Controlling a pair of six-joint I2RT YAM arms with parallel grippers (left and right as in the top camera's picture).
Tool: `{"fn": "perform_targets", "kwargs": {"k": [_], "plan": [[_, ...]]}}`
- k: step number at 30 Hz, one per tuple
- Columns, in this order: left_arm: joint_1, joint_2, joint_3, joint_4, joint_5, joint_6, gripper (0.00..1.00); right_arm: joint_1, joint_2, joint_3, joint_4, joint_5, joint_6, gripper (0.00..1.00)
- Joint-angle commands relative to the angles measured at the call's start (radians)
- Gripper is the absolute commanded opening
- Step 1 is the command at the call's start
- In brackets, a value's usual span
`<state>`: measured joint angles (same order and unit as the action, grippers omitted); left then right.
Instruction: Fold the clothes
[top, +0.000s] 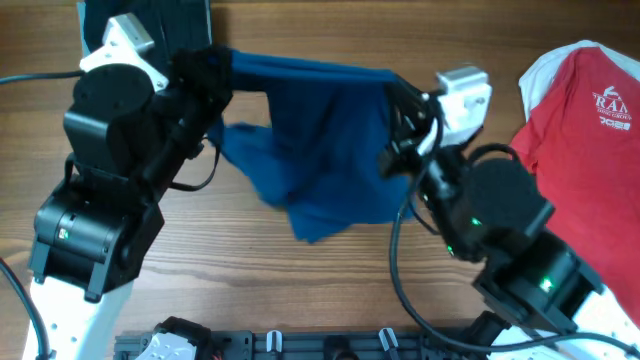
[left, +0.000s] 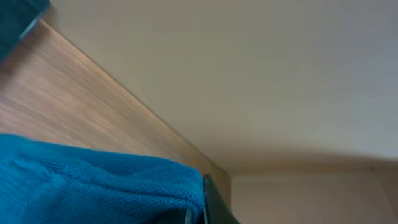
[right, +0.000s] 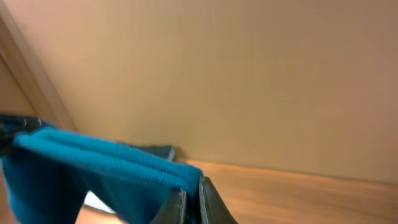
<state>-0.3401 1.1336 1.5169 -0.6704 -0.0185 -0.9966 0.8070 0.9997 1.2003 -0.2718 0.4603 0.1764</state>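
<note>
Next I need to lower my left gripper, tipping its fingers downward, and release the shirt's corner onto the bare wood below them, since the corner still hangs high.
The dark blue shirt (top: 325, 150) hangs above the table, stretched between both grippers, its lower part drooping toward the wood. My left gripper (top: 212, 68) is shut on its left top corner; the cloth (left: 93, 186) fills the bottom of the left wrist view by the jaws (left: 198, 214). My right gripper (top: 398, 95) is shut on the right top corner; the folded blue edge (right: 106, 158) runs into the jaws (right: 191, 202). The red T-shirt with white lettering (top: 580, 130) lies flat at the far right, with a white garment's edge (top: 545, 65) showing from under it.
A dark object (top: 150, 15) sits at the table's back left behind the left arm. A black rail with fittings (top: 300, 345) runs along the front edge. Bare wooden table (top: 300, 290) shows under the hanging shirt.
</note>
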Motion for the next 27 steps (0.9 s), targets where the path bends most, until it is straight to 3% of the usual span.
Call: {"fn": "perform_targets", "kwargs": {"k": [1, 4, 7, 10, 12, 16, 17, 18, 22, 25, 26, 27], "plan": [[0.035, 0.023, 0.023, -0.040, -0.129, 0.027, 0.04, -0.033, 0.011, 0.013, -0.090, 0.106, 0.040, 0.11], [0.035, 0.062, 0.023, -0.091, -0.145, 0.027, 0.04, -0.032, 0.106, 0.013, -0.163, 0.053, 0.109, 0.27], [0.035, 0.113, 0.023, -0.152, -0.250, 0.027, 0.04, -0.035, 0.218, 0.013, -0.248, 0.034, 0.229, 0.33], [0.035, 0.168, 0.023, -0.219, -0.327, 0.028, 0.06, -0.046, 0.343, 0.013, -0.319, -0.200, 0.325, 0.57], [0.035, 0.195, 0.023, -0.253, -0.351, 0.028, 0.08, -0.050, 0.383, 0.013, -0.397, -0.261, 0.431, 0.63], [0.035, 0.229, 0.023, -0.300, -0.408, 0.027, 0.07, -0.079, 0.390, 0.013, -0.567, -0.260, 0.676, 0.68], [0.038, 0.238, 0.023, -0.316, -0.421, 0.024, 0.07, -0.127, 0.390, 0.013, -0.605, -0.276, 0.743, 0.74], [0.043, 0.238, 0.023, -0.335, -0.421, 0.023, 0.08, -0.187, 0.392, 0.009, -0.607, -0.348, 0.740, 0.79], [0.049, 0.238, 0.023, -0.383, -0.421, 0.023, 0.08, -0.343, 0.412, -0.030, -0.604, -0.603, 0.780, 0.82], [0.048, 0.238, 0.022, -0.404, -0.420, 0.023, 0.08, -0.351, 0.445, -0.036, -0.609, -0.654, 0.856, 0.83], [0.048, 0.238, 0.020, -0.411, -0.417, 0.023, 0.11, -0.347, 0.456, -0.036, -0.609, -0.663, 0.874, 0.83], [0.049, 0.242, 0.020, -0.428, -0.417, 0.024, 0.20, -0.337, 0.476, -0.036, -0.611, -0.672, 0.903, 0.84]]}}
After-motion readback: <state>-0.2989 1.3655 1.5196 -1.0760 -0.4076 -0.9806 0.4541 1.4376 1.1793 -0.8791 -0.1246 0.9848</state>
